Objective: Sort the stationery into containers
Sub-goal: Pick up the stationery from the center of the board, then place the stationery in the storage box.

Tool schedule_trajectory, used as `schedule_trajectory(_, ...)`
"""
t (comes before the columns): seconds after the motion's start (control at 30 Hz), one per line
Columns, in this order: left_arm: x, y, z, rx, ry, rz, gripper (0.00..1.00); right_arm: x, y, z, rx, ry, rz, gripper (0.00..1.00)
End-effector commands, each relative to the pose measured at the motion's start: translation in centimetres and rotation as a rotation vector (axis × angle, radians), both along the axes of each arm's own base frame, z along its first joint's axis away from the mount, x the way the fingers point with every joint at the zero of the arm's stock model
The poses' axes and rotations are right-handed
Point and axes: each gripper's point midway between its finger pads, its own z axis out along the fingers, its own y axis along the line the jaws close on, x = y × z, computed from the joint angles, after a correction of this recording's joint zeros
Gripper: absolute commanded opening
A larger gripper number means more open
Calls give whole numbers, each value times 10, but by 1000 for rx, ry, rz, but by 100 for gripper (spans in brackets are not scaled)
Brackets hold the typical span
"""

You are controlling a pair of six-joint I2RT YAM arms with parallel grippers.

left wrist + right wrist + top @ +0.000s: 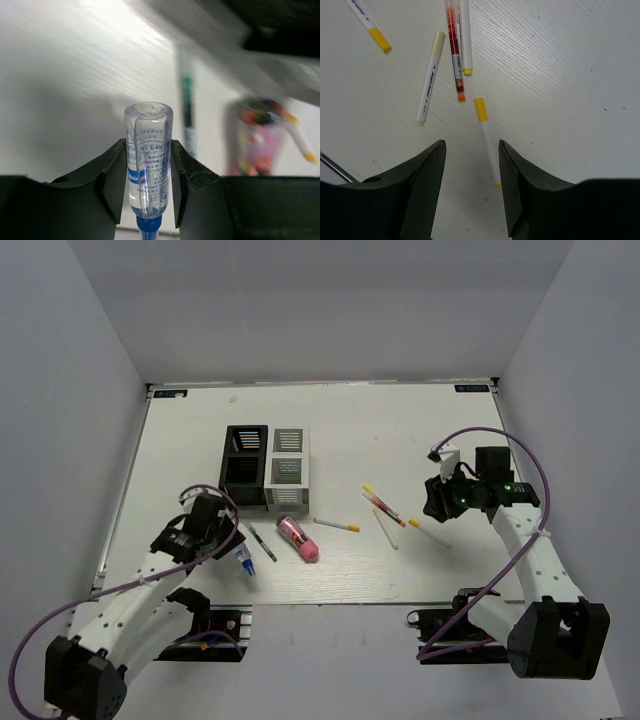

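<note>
The far section of the black container (245, 465) is empty. My left gripper will move up and outward over that section, then bring the tube (246, 564) down into it and release it.
My left gripper (238, 554) is shut on the blue-and-white tube (148, 125), both jaws pressing its clear body, blue cap pointing away from the wrist. Beyond it lie a thin dark green pen (187, 100) and the stubby pink bottle (257, 135), both blurred. From above, the tube (246, 564) sits left of the green pen (263, 543) and pink bottle (299, 538). The black container (245, 465) and white container (287, 468) stand joined behind them. My right gripper (472, 145) is open over a white yellow-tipped stick (487, 140). The red pen (455, 55) lies farther ahead.
More white yellow-tipped sticks lie loose: one (337, 525) right of the pink bottle, one (385, 528) beside the red pen (384, 506), one (428, 532) under the right gripper (437, 502). Grey walls enclose the white table (400, 430) on three sides.
</note>
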Motion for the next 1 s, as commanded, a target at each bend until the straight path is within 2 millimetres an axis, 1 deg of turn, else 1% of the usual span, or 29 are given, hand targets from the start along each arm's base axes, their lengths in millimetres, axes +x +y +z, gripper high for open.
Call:
schedule_trajectory(0.0,12,-29,59,-114,-155,-166,0,2,8,15,37,-53,37,53)
schedule_trajectory(0.03,15,-34,73,-111,-208,-237,0,1,8,17,37,-61,46,51)
schedule_trajectory(0.07,20,-40,97,-131,-280,-282,0,-2,10,14,44,-46,55,48)
schedule_trajectory(0.1,18,-49,116,-168,-333,-340,0,-3,12,14,52,-42,69,43)
schedule_trajectory(0.13,24,-57,145,-177,-420,-411,0,-5,15,15,65,-43,86,29)
schedule_trajectory(0.2,30,-60,178,-173,-511,-445,0,-6,17,16,75,-42,97,14)
schedule_trajectory(0.23,40,-64,203,-168,-566,-458,0,-7,19,16,81,-40,101,4)
schedule_trajectory(0.27,48,-59,212,-125,-585,-442,0,-7,21,18,95,-40,109,1)
schedule_trajectory(0.3,57,-58,223,-102,-613,-433,0,-6,21,20,98,-46,108,1)
schedule_trajectory(0.33,69,-57,247,-82,-678,-417,0,-7,22,19,101,-35,114,1)
schedule_trajectory(0.37,86,-57,244,-47,-658,-399,0,-7,24,19,107,-31,118,1)
schedule_trajectory(0.4,100,-49,249,5,-671,-351,0,-7,23,20,107,-33,117,1)
schedule_trajectory(0.43,111,-47,262,22,-698,-320,0,-8,24,20,104,-27,121,1)
schedule_trajectory(0.47,126,-38,267,62,-712,-257,0,-7,23,21,101,-36,128,3)
schedule_trajectory(0.5,145,-35,254,98,-668,-228,0,-7,23,23,102,-41,129,3)
schedule_trajectory(0.53,156,-33,261,120,-677,-197,0,-8,23,23,100,-38,131,3)
schedule_trajectory(0.57,167,-24,261,166,-675,-141,0,-9,23,24,100,-44,135,4)
schedule_trajectory(0.6,177,-21,268,187,-687,-107,0,-10,23,26,99,-50,136,4)
schedule_trajectory(0.63,191,-21,255,216,-655,-91,0,-10,23,25,97,-50,137,6)
schedule_trajectory(0.67,201,-13,261,251,-684,-28,0,-11,23,25,95,-54,137,6)
schedule_trajectory(0.73,214,-8,259,282,-697,22,0,-13,22,23,90,-60,139,6)
schedule_trajectory(0.77,225,-5,260,297,-720,61,0,-14,22,22,88,-60,138,6)
schedule_trajectory(0.8,232,-5,266,305,-739,75,0,-15,22,22,86,-63,141,7)
schedule_trajectory(0.87,242,-3,264,350,-724,84,0,-17,21,19,85,-55,138,7)
schedule_trajectory(0.9,254,-6,260,373,-703,79,0,-18,22,18,87,-57,140,7)
schedule_trajectory(0.97,261,-4,255,406,-680,88,0,-19,22,16,86,-55,143,7)
